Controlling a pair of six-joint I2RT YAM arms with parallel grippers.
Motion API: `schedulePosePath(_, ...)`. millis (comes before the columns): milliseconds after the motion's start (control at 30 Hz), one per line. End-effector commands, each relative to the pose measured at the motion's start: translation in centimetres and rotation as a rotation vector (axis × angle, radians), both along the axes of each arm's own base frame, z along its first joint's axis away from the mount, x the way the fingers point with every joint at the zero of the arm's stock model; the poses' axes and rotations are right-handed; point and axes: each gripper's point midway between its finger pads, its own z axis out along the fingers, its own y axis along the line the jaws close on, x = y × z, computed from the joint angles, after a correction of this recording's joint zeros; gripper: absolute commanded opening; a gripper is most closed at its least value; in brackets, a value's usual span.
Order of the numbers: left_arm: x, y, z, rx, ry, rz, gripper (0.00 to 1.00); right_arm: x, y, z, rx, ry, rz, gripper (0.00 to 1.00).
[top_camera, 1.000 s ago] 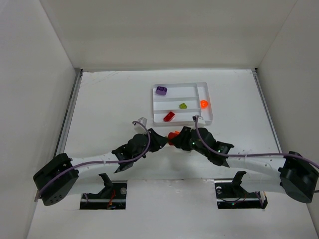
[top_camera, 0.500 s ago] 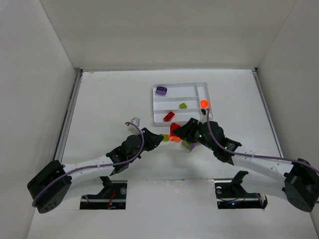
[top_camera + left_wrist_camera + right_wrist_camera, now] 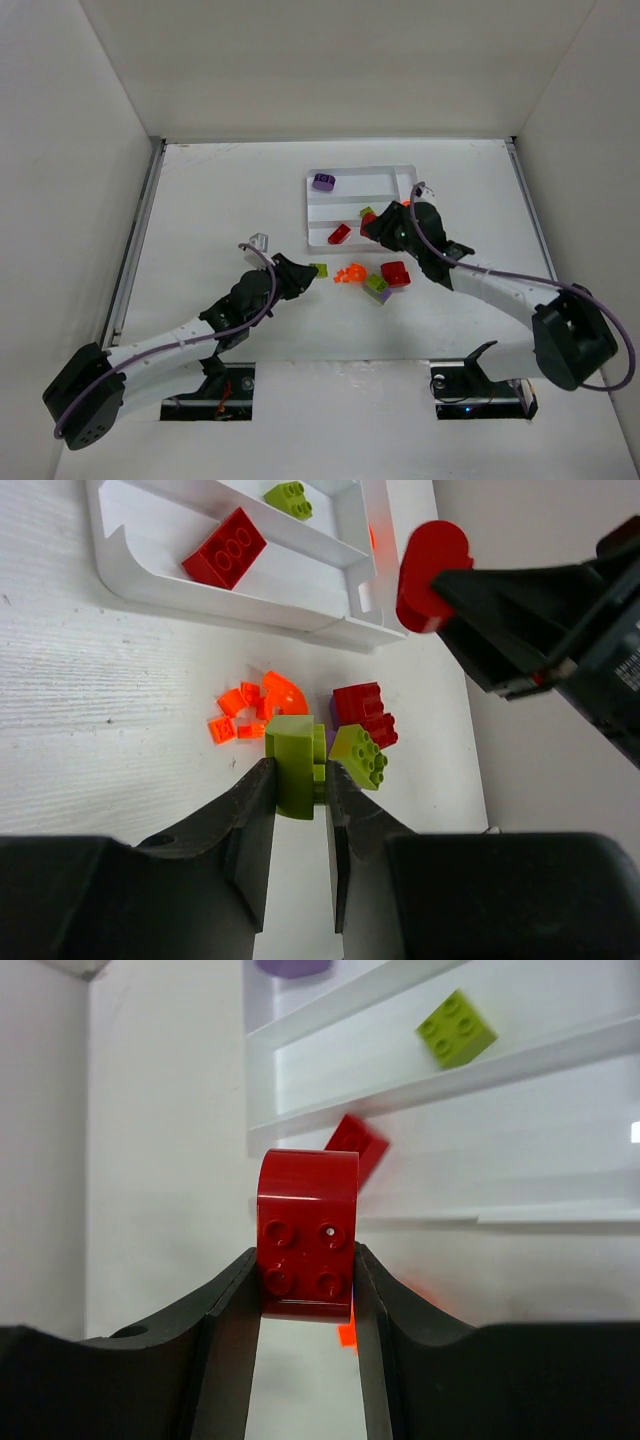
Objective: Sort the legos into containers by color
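Note:
The tray's middle slot already holds a lime green brick, so the robot's left gripper will move outward over that slot's empty end (image 3: 333,211) to release its matching brick.
The white tray (image 3: 360,171) lies at the table's back centre. It holds a purple brick (image 3: 323,181) in the far slot, a lime green brick (image 3: 456,1028) in the middle slot and a red brick (image 3: 339,234) in the near slot. My right gripper (image 3: 370,224) is shut on a red curved brick (image 3: 307,1230) and holds it above the tray's near slots. My left gripper (image 3: 314,271) is shut on a lime green brick (image 3: 295,765) just left of the loose pile. That pile holds orange pieces (image 3: 350,273), a red brick (image 3: 395,273) and a green brick (image 3: 377,284) on a purple one.
An orange piece (image 3: 408,206) in the tray's narrow end slot is mostly hidden behind my right arm. White walls enclose the table at the back and on both sides. The two arms reach in from the near edge with their grippers apart.
My right gripper has carried the red curved brick away from the pile to above the tray. My left gripper has lifted the lime green brick and drawn back left, uncovering the pile.

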Motion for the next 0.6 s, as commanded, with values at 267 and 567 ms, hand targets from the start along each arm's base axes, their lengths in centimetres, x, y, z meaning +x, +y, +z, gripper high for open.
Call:
schedulePosePath(267,0.7,1.0,0.1,0.023,-0.023,0.029,0.11,4.9,0.0,-3.9,-0.196,0.074,-0.063,0.28)
schedulePosePath(567,1.2,1.0,0.6,0.030,-0.037,0.033,0.11,6.4,0.9,-5.3,-0.193,0.099,-0.080,0.34)
